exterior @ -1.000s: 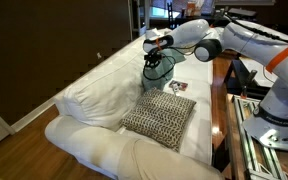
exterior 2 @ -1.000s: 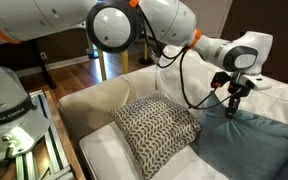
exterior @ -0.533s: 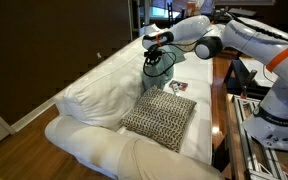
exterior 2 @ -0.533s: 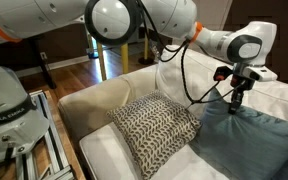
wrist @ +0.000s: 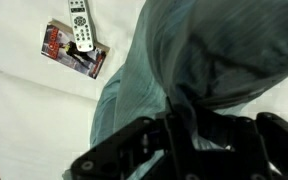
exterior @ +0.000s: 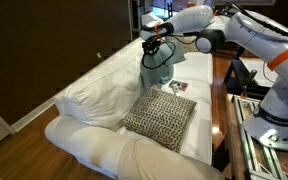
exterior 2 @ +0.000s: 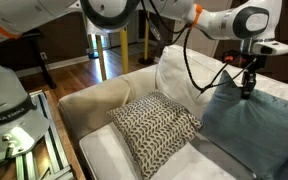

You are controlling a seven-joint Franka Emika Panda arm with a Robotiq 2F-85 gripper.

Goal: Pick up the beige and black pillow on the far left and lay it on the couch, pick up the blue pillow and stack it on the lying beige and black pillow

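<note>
I will next carry the blue pillow (exterior 2: 249, 128) up and over toward the beige and black pillow (exterior 2: 156, 130) with my gripper and then let it go, because the blue one still hangs beside that flat pillow.
The beige and black pillow (exterior: 160, 117) lies flat on the couch (exterior: 94, 90) seat; it also shows in an exterior view (exterior 2: 154, 128). My gripper (exterior: 156, 47) is shut on the top edge of the blue pillow (exterior: 160, 68) and holds it up with its lower part still on the seat. In an exterior view the gripper (exterior 2: 248, 88) pinches the blue pillow (exterior 2: 249, 128), whose lower part still rests beside the patterned pillow. In the wrist view the blue pillow (wrist: 174, 70) bunches up between the jaws (wrist: 189, 125).
A remote control (wrist: 80, 27) lies on a paperback book (wrist: 72, 50) on the white seat. A white cushion (exterior 2: 189, 68) leans against the couch back (exterior 2: 284, 95). A wooden table edge and rack (exterior: 236, 110) stand beside the couch.
My gripper has risen with the blue pillow's top edge in it, pulling the pillow up and stretching it. The beige and black pillow has not moved.
</note>
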